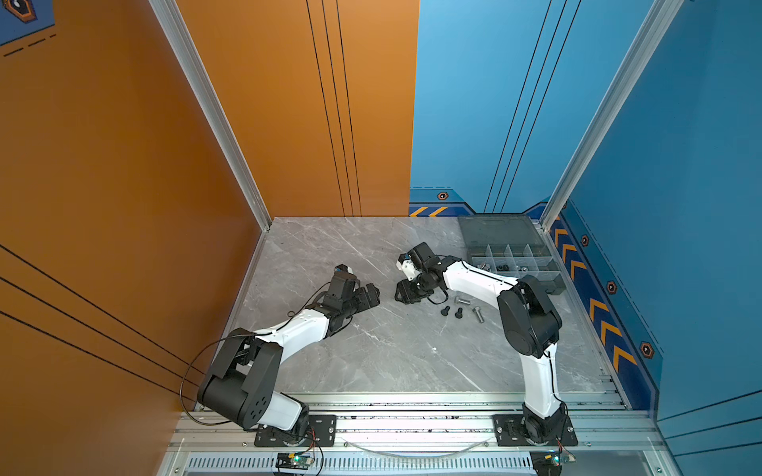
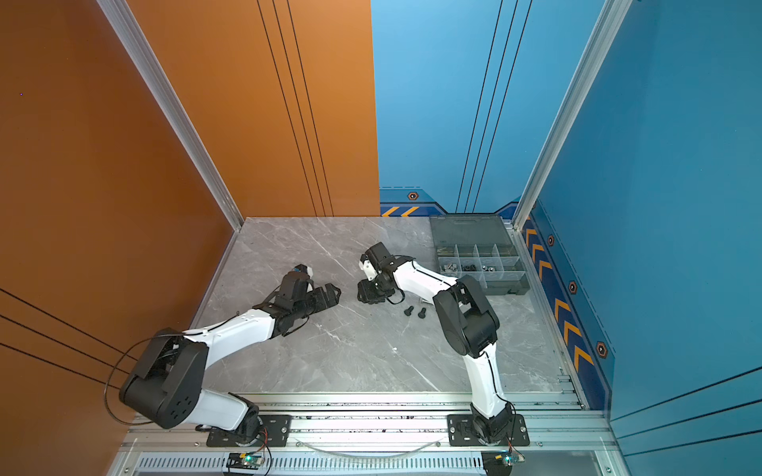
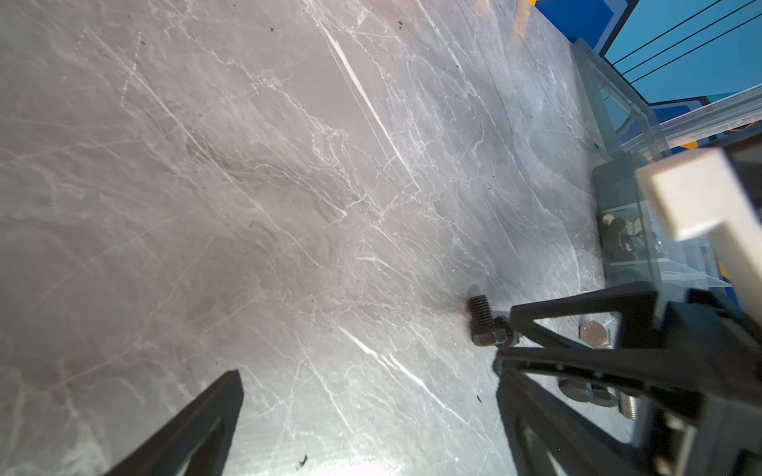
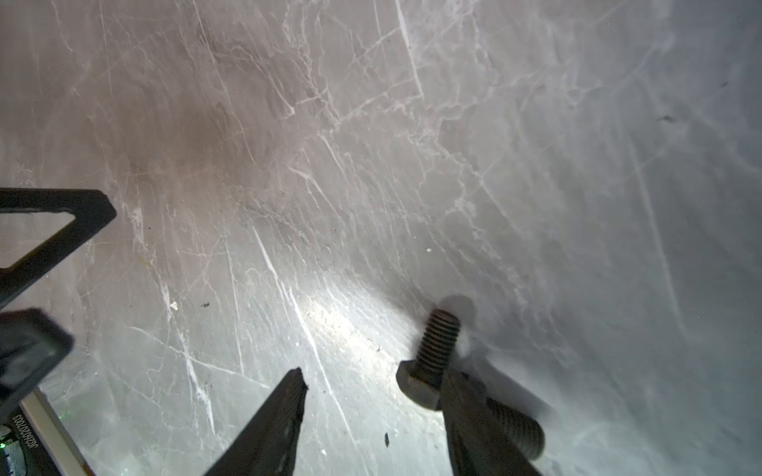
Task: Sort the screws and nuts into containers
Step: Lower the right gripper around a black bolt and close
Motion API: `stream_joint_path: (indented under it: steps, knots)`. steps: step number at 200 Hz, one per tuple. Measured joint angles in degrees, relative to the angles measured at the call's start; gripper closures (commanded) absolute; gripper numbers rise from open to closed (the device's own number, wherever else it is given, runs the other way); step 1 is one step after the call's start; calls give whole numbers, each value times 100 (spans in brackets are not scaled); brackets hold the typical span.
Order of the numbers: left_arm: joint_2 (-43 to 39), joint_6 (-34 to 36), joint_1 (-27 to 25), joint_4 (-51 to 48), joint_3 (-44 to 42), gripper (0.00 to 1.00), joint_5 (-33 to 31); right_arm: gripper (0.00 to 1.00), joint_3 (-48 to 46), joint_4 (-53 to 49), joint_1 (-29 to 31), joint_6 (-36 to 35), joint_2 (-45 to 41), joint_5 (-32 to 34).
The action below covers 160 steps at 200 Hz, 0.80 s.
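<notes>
The right gripper moves down next, centers over the hex head and closes, because the hex head of the black screw (image 4: 417, 386) sits at only one gripper finger.
My right gripper (image 4: 375, 375) is open low over the table. A black screw (image 4: 433, 358) lies at one fingertip, its hex head against that finger's inner side, and a second black screw (image 4: 515, 428) lies behind the same finger. In both top views the right gripper (image 1: 399, 293) faces my left gripper (image 1: 373, 296) at mid-table. The left gripper (image 3: 367, 371) is wide open and holds nothing. Two black screws (image 1: 445, 311) and two silver screws (image 1: 478, 315) lie loose beside the right forearm. The containers (image 1: 515, 261) sit at the back right, and some hold small parts. No loose nuts show on the table.
The organizer's lid (image 1: 499, 230) lies open toward the back wall. The box (image 3: 618, 214) shows behind the right gripper in the left wrist view. Aluminium rails (image 1: 412, 412) edge the table's front, and walls close in the left, back and right.
</notes>
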Motion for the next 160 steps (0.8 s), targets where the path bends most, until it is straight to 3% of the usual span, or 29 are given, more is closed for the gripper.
stream_joint_path:
  steps: [160]
  knots:
    - [20,-90,11,2,0,2,24,51,87,-385,155,164,219,772]
